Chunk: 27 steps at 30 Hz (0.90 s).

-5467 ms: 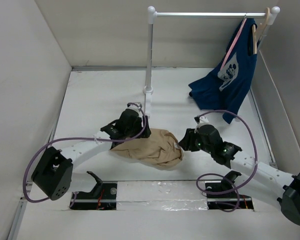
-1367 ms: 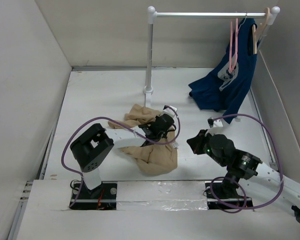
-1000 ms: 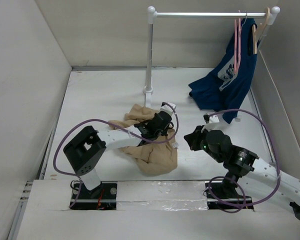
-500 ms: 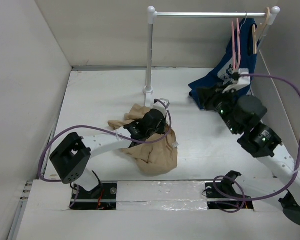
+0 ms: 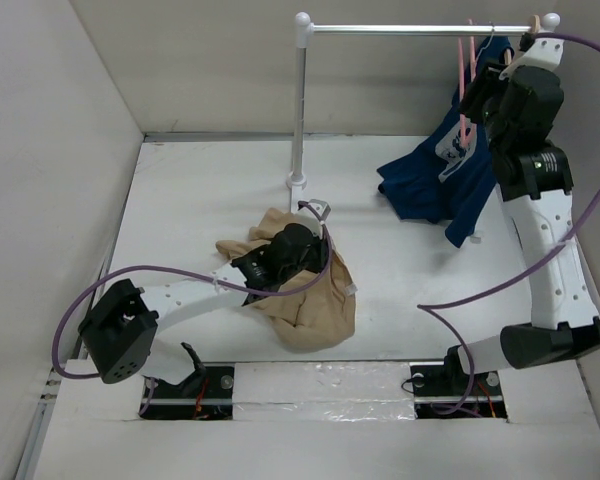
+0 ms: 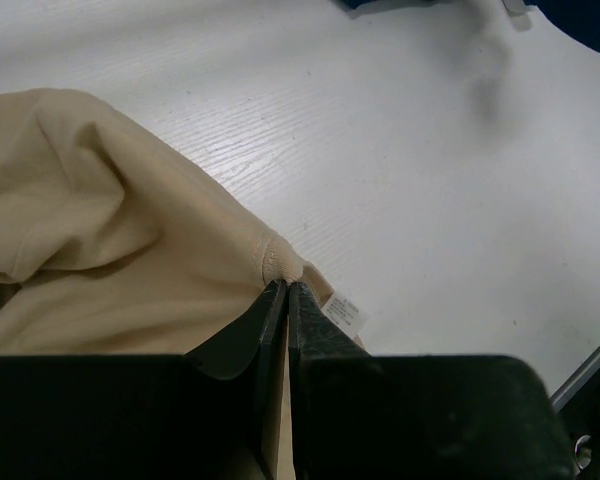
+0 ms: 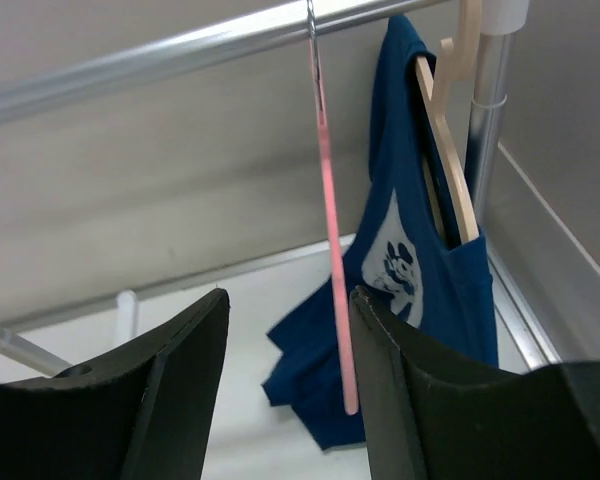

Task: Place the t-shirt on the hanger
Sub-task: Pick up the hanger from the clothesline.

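The near part of the thin pink hanger hangs outward, in line with my right gripper's gap, so I should next move outward around it and close.
The tan t-shirt (image 5: 305, 305) lies crumpled on the table in front of the left arm. My left gripper (image 5: 315, 262) is shut on a fold of its edge (image 6: 283, 268), beside a white label (image 6: 345, 313). The thin pink hanger (image 5: 463, 115) hangs by its metal hook from the rail (image 5: 410, 29). My right gripper (image 5: 478, 88) is raised to it with its fingers apart. In the right wrist view the hanger (image 7: 330, 230) shows in the gap of the right gripper (image 7: 289, 295), close to the right finger (image 7: 400, 380), and is not gripped.
A dark blue t-shirt with a white graphic (image 7: 410, 270) hangs on a wooden hanger (image 7: 450, 150) at the rail's right end, with its lower part on the table (image 5: 420, 190). The rack's white post (image 5: 300, 110) stands behind the tan shirt. Walls enclose the table.
My right arm has risen from the table to the rail and its gripper has opened around the pink hanger. The left gripper has closed on the shirt and drifted slightly left.
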Motion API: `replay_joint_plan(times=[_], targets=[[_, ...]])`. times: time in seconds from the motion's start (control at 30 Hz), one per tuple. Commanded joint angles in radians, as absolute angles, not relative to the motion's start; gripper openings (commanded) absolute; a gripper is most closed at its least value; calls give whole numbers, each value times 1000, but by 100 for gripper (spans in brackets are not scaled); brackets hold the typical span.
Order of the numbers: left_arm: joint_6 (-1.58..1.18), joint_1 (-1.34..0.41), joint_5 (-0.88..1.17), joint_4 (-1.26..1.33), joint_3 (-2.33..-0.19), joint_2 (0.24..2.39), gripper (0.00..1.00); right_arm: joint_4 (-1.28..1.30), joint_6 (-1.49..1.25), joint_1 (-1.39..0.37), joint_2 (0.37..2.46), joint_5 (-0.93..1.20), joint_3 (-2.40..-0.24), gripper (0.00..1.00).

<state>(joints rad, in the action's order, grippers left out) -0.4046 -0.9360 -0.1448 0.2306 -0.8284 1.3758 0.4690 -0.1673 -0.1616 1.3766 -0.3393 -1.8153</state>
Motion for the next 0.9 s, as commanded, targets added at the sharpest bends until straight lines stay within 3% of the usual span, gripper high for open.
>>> replay_joint_plan(times=[0.0,0.27,0.73,0.87], targets=[[-413,-953,-127,285,-807,1333,0,555,-118,-120,1420,-285,-1943,57],[-410,-962,-114,302,-790,1335,0,663,-80,-46,1623,-261,-2141,56],[-408,-962,-109,314,-784,1342,0,607,-81,-14,1651,-219,-2029,40],[-410,-962,-114,313,-781,1336,0,595,-80,-14,1648,-221,-2017,25]])
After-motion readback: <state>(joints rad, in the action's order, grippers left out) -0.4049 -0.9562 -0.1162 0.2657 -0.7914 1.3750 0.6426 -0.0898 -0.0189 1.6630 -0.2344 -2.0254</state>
